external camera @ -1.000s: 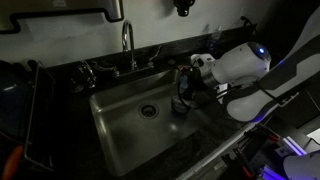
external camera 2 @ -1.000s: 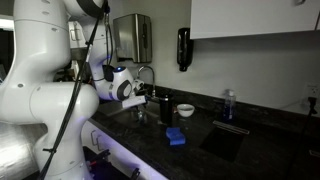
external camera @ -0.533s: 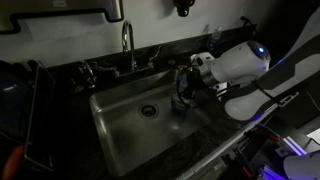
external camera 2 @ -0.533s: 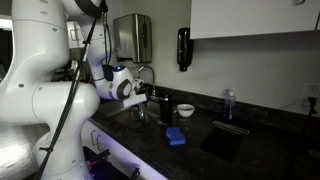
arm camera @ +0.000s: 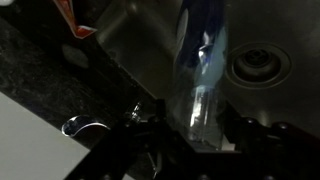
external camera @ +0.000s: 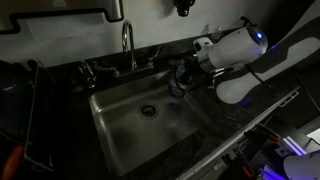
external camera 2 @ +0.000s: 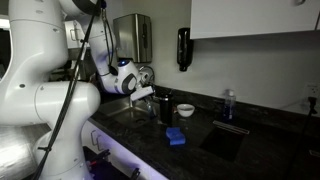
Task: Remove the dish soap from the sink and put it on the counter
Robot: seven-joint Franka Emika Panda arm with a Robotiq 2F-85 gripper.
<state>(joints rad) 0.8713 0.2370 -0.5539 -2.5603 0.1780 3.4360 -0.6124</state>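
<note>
The gripper rises clear of the basin's rim next, crosses past the black canister to the counter by the white bowl and lowers to release.
My gripper is shut on the dish soap, a slim clear bottle with a blue part, seen from the wrist over the steel basin. In both exterior views the gripper holds the bottle in the air above the right side of the sink, near the basin's rim. The sink's round drain lies below and to the left. The dark speckled counter runs beside the sink; it also shows in an exterior view.
A chrome gooseneck faucet stands behind the sink. On the counter lie a white bowl, a flat blue item and a small bottle. A dish rack stands left of the sink. The robot's white arm hangs over the right rim.
The gripper has risen from low in the basin with the dish soap in it and has moved towards the sink's rim. The bottle no longer stands on the sink floor.
</note>
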